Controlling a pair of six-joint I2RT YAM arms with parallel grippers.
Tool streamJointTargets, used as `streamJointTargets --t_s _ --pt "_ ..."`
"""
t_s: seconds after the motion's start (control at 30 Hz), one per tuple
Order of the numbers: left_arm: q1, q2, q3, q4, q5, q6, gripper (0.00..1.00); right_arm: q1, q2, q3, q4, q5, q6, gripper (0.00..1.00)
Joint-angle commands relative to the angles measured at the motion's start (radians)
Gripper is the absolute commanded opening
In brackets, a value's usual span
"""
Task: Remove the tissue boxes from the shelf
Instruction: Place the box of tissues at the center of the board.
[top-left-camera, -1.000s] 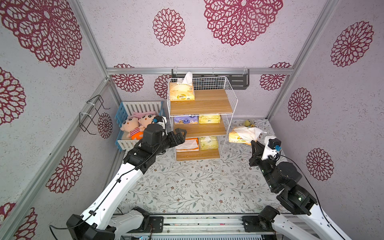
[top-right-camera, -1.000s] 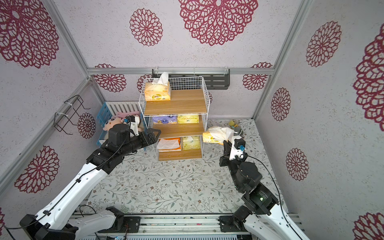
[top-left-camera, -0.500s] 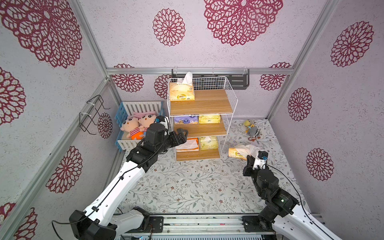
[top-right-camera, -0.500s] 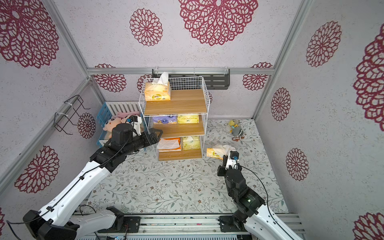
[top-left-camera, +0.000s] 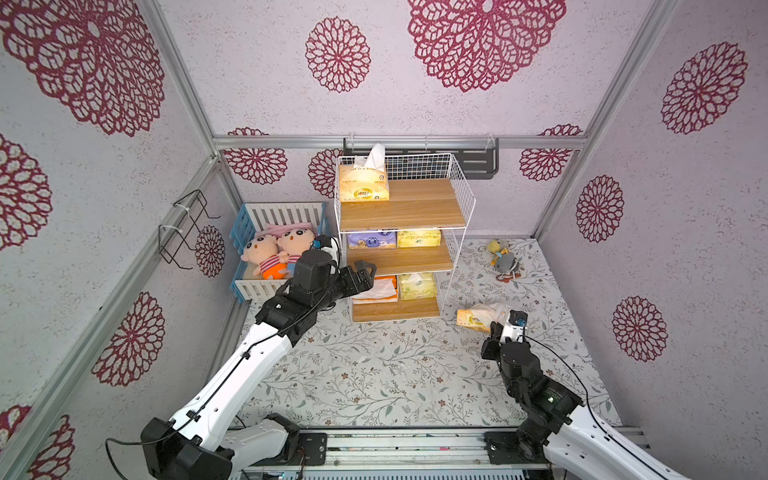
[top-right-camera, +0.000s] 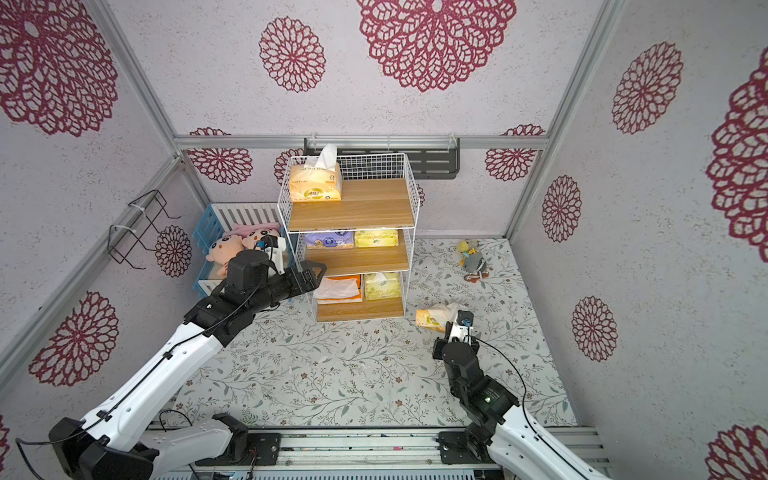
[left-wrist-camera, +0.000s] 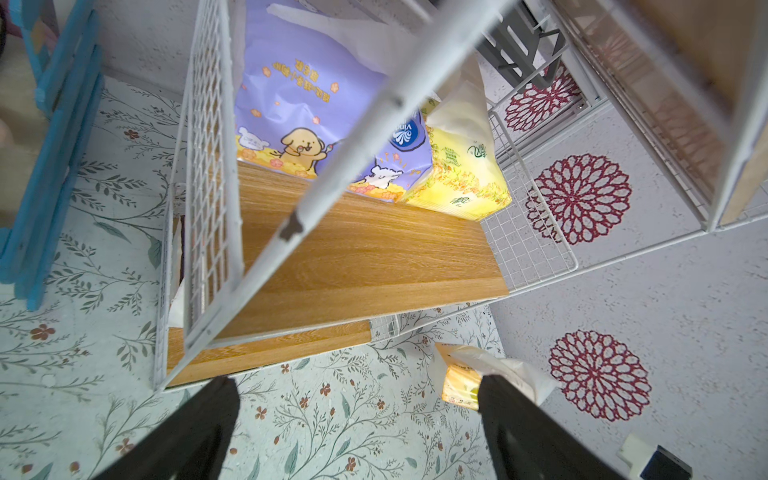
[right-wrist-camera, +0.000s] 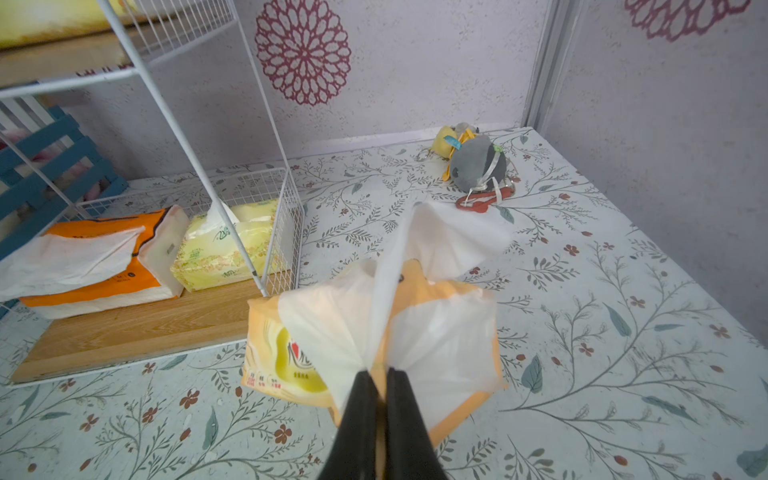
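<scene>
The bare floor before the shelf's closest corner (top-left-camera: 452, 353) is empty, so I need to turn my right gripper and lower it toward that patch next and let go of the pale yellow-orange box there.
The shelf (top-left-camera: 424, 208) holds a pale yellow-orange tissue box (top-left-camera: 363, 189) on top. A purple one (top-left-camera: 371, 240) and a yellow-green one (top-left-camera: 419, 238) sit on the middle board. A bright orange one (top-left-camera: 376, 289) and another yellow-green one (top-left-camera: 417, 286) are on the bottom board. My right gripper (right-wrist-camera: 380, 372) is shut on the white tissue top of a second pale yellow-orange box (right-wrist-camera: 374, 332) (top-left-camera: 473, 319), low at the floor right of the shelf. My left gripper (left-wrist-camera: 357, 382) stands open and empty at the shelf's front left post, level with the middle board (left-wrist-camera: 353, 249).
A blue-and-white crib (top-left-camera: 249, 291) with two plush dolls stands left of the shelf, close behind my left arm. A small grey and yellow toy (top-left-camera: 503, 259) lies on the floor at the back right. A black rack (top-left-camera: 473, 160) hangs on the back wall.
My right arm has pulled back and come down with the pale yellow-orange box, from beside the shelf's middle tier to floor level. My left gripper has edged closer to the shelf.
</scene>
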Motion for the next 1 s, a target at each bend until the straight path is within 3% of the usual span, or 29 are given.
streamJointTargets --t_s 0.0,0.47,0.5,0.57,0.63,0.73,0.97 --pt "-0.009 -0.016 -0.021 0.031 -0.002 -0.011 0.97 0.002 0.062 0.054 0.018 -0.014 0.094 0.00" --pt "-0.009 -0.097 -0.075 0.007 -0.022 -0.011 0.97 0.032 0.053 -0.047 -0.076 -0.125 0.314 0.00" --pt "-0.010 -0.101 -0.079 0.005 -0.023 -0.010 0.97 0.037 0.040 -0.054 -0.084 -0.136 0.329 0.05" --pt "-0.010 -0.112 -0.092 0.005 -0.027 -0.013 0.97 0.046 0.016 -0.069 -0.078 -0.170 0.344 0.39" --pt "-0.009 -0.122 -0.105 0.003 -0.031 -0.016 0.97 0.055 -0.003 -0.069 -0.098 -0.184 0.368 0.55" --pt "-0.010 -0.134 -0.117 -0.004 -0.033 -0.023 0.97 0.065 -0.020 -0.051 -0.122 -0.199 0.371 0.62" --pt "-0.009 -0.178 -0.142 -0.026 -0.056 -0.038 0.97 0.073 -0.057 0.124 -0.208 -0.199 0.328 0.62"
